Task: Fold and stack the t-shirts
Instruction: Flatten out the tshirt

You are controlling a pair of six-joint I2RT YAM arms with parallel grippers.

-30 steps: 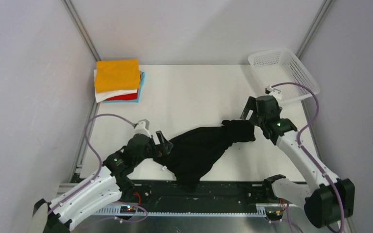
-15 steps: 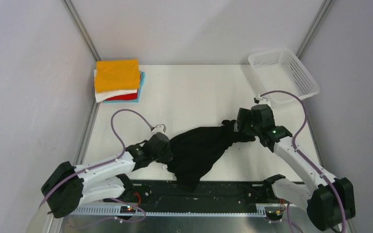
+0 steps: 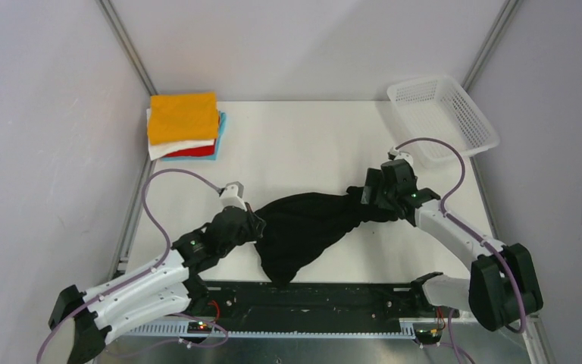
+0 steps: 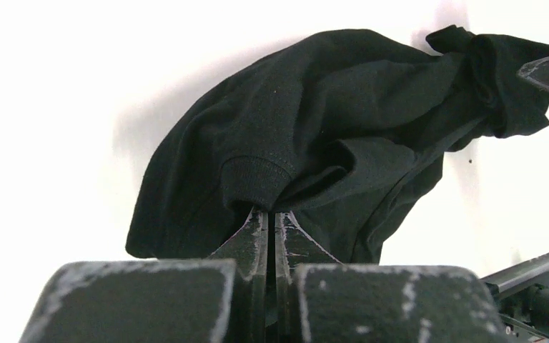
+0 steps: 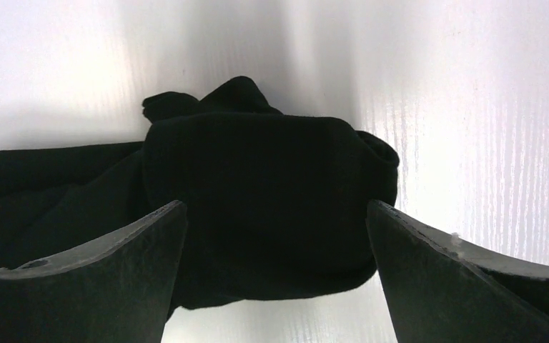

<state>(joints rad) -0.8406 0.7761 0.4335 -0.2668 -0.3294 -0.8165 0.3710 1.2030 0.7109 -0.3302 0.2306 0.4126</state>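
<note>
My right gripper comes down onto the folds of the black t-shirt next and closes on them, because the t-shirt's bunched end lies right below its open fingers.
A crumpled black t-shirt (image 3: 307,227) lies across the white table (image 3: 295,152), stretched from near left to right. My left gripper (image 3: 251,224) is at its left end. In the left wrist view the gripper (image 4: 270,214) is shut on a ribbed sleeve hem of the black t-shirt (image 4: 343,107). My right gripper (image 3: 371,193) sits over the bunched right end. In the right wrist view that gripper (image 5: 275,207) stands open, its fingers either side of the black t-shirt (image 5: 257,157). Folded t-shirts are stacked (image 3: 184,125) at the back left, orange on top, then white, red and light blue.
A white plastic mesh basket (image 3: 466,114) stands at the back right corner. Metal frame posts and grey walls close in both sides. A black rail (image 3: 326,299) runs along the near edge between the arm bases.
My left gripper has shut on the shirt's sleeve hem and pulled the left end up slightly. My right gripper has moved left over the shirt's right end and stays open.
</note>
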